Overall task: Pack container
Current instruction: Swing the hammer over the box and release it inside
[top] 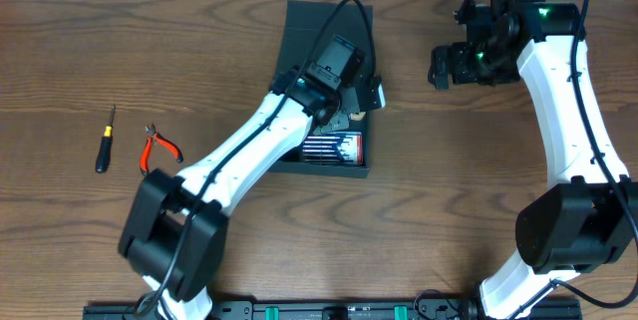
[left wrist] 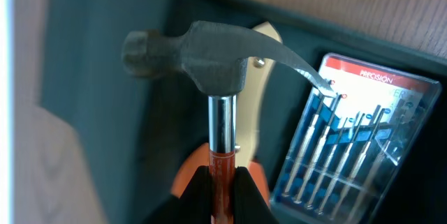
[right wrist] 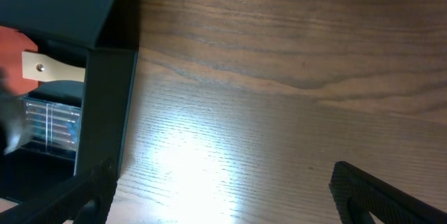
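Note:
The hammer should go down into the container next with my left gripper, over the cream-handled tool (left wrist: 255,98) beside the blue case. Then my left gripper will open.
The dark teal container (top: 299,36) sits open at the table's middle, its flap lid folded back. My left gripper (top: 351,101) hovers over it, shut on the orange-red handle of a hammer (left wrist: 209,63); the steel head points out over the box interior (left wrist: 98,77). A blue case of precision screwdrivers (left wrist: 349,147) and a cream-handled tool (left wrist: 255,98) lie inside. My right gripper (top: 449,66) is open and empty above bare table to the right of the box; its view shows the box wall (right wrist: 105,112).
Red-handled pliers (top: 158,148) and a small black screwdriver (top: 105,141) lie on the table at far left. Bare wood lies between the box and my right arm.

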Available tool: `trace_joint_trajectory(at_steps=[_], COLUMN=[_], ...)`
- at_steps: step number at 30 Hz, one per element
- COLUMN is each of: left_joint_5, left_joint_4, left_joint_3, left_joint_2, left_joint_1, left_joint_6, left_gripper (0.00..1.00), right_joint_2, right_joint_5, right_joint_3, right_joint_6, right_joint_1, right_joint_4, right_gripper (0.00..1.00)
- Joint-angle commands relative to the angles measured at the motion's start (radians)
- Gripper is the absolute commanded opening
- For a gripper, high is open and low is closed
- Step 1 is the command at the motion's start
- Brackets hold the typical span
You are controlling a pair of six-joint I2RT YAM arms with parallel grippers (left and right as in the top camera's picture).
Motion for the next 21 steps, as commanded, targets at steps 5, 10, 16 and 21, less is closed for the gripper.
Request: trace_joint_trajectory(at_steps=[5, 10, 16, 21], left_joint_5=[0.015, 0.014, -0.093, -0.194], left_joint_4=[-0.005, -0.003, -0.004, -0.031], left_joint_3=[-0.002, -0.005, 0.01, 0.051], left_joint_2=[0.067, 0.082, 0.007, -0.175], left_joint_1=[0.002, 0.0, 0.001, 0.029], left_joint_6=[-0.086, -0.119, -0.175, -0.254], left_gripper=[0.06, 0.17, 0.72, 0.75], right_joint_2=[0.006, 0.006, 0.006, 0.006], right_joint_5=[-0.011, -0.011, -0.011, -0.011], right_joint_3=[0.007, 0.007, 0.007, 0.007], right_joint_6=[0.016, 0.016, 0.016, 0.016], right_joint_1=[-0.005, -0.005, -0.005, -0.005], right_joint_4=[0.003, 0.005, 0.005, 0.005], right_gripper=[0.99, 0.99, 0.99, 0.99])
